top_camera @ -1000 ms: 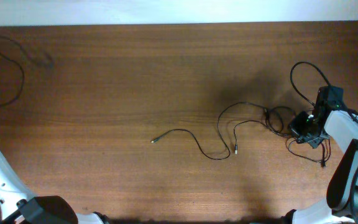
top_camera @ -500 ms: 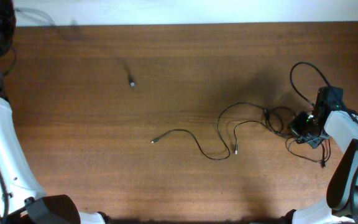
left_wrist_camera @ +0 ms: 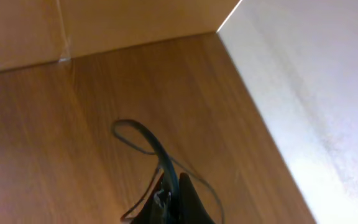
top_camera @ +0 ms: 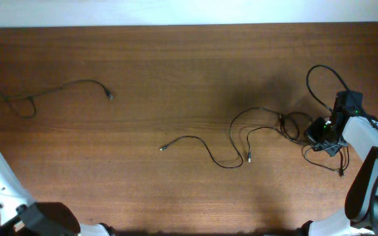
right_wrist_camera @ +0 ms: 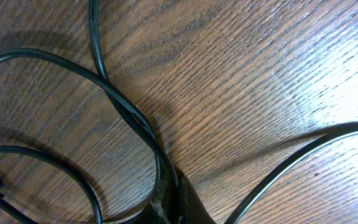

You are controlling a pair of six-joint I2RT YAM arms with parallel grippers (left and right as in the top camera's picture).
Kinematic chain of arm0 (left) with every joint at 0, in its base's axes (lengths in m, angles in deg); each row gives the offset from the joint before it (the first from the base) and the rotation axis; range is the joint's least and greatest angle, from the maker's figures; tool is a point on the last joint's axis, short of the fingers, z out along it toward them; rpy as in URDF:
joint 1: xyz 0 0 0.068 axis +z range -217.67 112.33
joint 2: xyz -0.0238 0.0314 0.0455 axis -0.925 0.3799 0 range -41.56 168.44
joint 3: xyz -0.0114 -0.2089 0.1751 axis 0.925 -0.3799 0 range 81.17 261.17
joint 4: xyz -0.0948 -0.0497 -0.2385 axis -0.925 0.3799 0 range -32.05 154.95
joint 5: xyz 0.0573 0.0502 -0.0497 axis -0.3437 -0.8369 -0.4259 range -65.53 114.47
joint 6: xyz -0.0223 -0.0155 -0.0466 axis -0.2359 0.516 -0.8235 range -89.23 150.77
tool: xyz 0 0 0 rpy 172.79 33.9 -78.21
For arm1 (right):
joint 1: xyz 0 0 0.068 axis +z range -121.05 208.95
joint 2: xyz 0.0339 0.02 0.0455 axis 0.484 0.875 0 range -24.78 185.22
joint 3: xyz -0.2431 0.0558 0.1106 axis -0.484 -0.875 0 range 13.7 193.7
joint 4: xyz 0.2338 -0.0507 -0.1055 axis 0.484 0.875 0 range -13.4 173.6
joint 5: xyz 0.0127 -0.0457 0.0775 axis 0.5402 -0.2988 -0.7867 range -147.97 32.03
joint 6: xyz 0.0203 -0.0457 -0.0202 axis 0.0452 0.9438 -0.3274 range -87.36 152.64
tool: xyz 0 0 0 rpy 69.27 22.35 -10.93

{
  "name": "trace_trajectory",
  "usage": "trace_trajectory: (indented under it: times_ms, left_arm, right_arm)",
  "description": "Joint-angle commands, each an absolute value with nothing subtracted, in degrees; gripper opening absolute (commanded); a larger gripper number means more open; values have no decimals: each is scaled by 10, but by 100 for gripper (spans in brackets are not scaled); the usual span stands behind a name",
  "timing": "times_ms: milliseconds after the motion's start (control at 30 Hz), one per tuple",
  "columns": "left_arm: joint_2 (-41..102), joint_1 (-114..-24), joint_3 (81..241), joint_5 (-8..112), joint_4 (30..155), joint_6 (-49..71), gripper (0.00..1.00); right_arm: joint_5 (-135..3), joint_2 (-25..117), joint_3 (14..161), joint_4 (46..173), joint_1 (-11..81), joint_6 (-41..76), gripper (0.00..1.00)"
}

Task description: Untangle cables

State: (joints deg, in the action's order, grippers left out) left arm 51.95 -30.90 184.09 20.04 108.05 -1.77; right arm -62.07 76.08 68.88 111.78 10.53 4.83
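The left gripper should move the thin black cable outward and lower next, then let it go on the left side of the table, away from the other cables.
One thin black cable [top_camera: 58, 86] lies at the far left of the table, its plug [top_camera: 110, 96] pointing right. My left gripper [left_wrist_camera: 169, 186] is shut on this cable [left_wrist_camera: 143, 134] at the table's left edge. Two more cables lie right of centre: one [top_camera: 205, 149] snakes from a plug [top_camera: 161, 149] towards a small tangle [top_camera: 293, 124], the other ends in a plug [top_camera: 249, 159]. My right gripper [top_camera: 320, 134] sits at that tangle. In the right wrist view it [right_wrist_camera: 169, 186] is shut on a cable [right_wrist_camera: 129, 115], and another strand [right_wrist_camera: 291, 165] crosses beside it.
A black loop [top_camera: 320, 75] rises behind the right arm [top_camera: 366, 141], and a thin strand [top_camera: 327, 164] trails in front of it. The table's back edge meets a white wall [top_camera: 189, 12]. A wooden side panel [left_wrist_camera: 104, 25] stands at the left corner.
My left arm has swung at the far left, and the cable it holds now lies stretched on the table with its plug lower and further left. The right arm and the cables near it have not moved.
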Motion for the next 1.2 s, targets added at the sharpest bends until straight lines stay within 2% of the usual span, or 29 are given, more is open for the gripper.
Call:
trace_trajectory:
  times_ms: [0,67,267,433,500,600,633,700,733,833,867,1000,1067,1167]
  left_arm:
    - [581,-309,1843,323,1081,-9,0]
    - [609,-319,1843,376,1076,-9,0]
    - [669,-394,1843,375,963,-9,0]
    - [723,-436,1843,369,870,-9,4]
    - [753,-442,1843,375,877,-9,15]
    - [782,-456,1843,400,938,-9,20]
    - [784,-458,1843,400,959,-8,31]
    - [784,-459,1843,416,1015,-9,100]
    - [784,-459,1843,445,1027,-9,99]
    - [784,-460,1843,654,1049,-11,99]
    - [784,-463,1843,696,1057,-27,99]
    - [784,-482,1844,865,1060,-67,99]
    - [784,-490,1844,912,1060,-147,99]
    - [784,-501,1844,918,1045,-226,99]
  right_arm:
    - [-608,781,671,1118,102,52,4]
    - [-608,781,671,1118,102,52,4]
    - [-608,781,671,1117,102,52,5]
    - [-607,781,671,1117,102,52,5]
    - [-608,781,671,1117,102,52,5]
    - [-608,781,671,1117,102,52,5]
    - [-608,781,671,1117,102,52,5]
    - [-608,781,671,1117,102,52,6]
    - [-608,781,671,1117,102,52,6]
    - [-608,781,671,1118,102,52,6]
    - [-608,781,671,1117,102,52,9]
    - [-608,781,671,1117,102,52,10]
    - [-608,781,671,1117,102,52,11]
    - [-608,781,671,1117,102,52,11]
